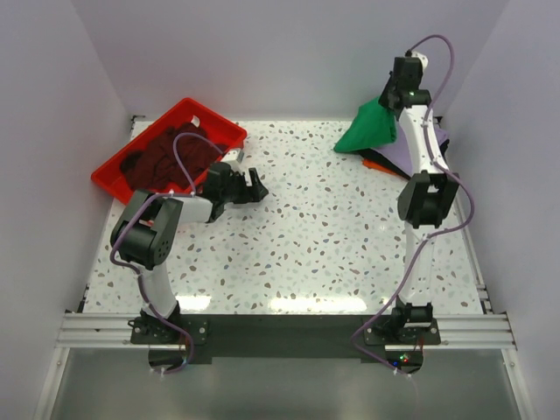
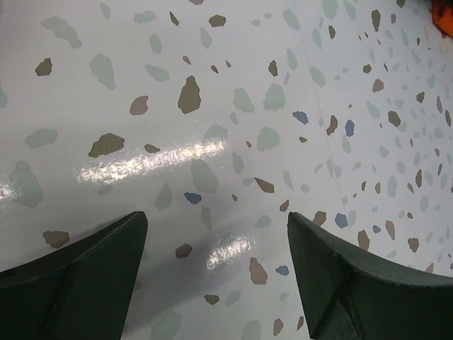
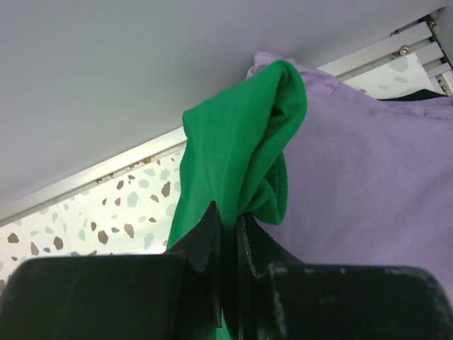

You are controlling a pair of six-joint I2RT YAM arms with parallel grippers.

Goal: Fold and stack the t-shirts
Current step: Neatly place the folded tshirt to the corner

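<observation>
My right gripper swings the green t-shirt to the right in the top view over the lavender t-shirt [image 1: 409,150] next and releases it.
My right gripper [image 1: 395,98] is raised at the back right, shut on the bright green t-shirt [image 1: 372,128], which hangs down in a bunch from it. In the right wrist view the green t-shirt [image 3: 237,163] is pinched between the closed fingers [image 3: 228,223], above a lavender t-shirt [image 3: 354,170]. The lavender t-shirt [image 1: 409,150] lies on the pile at the back right, with orange and black cloth [image 1: 378,163] peeking out below. A dark maroon t-shirt [image 1: 166,159] lies in the red tray [image 1: 214,118]. My left gripper [image 1: 249,188] stands open low over bare tabletop, empty [image 2: 216,227].
The red tray sits at the back left corner, just behind my left arm. White walls close in the table on three sides. An aluminium rail [image 1: 280,331] runs along the near edge.
</observation>
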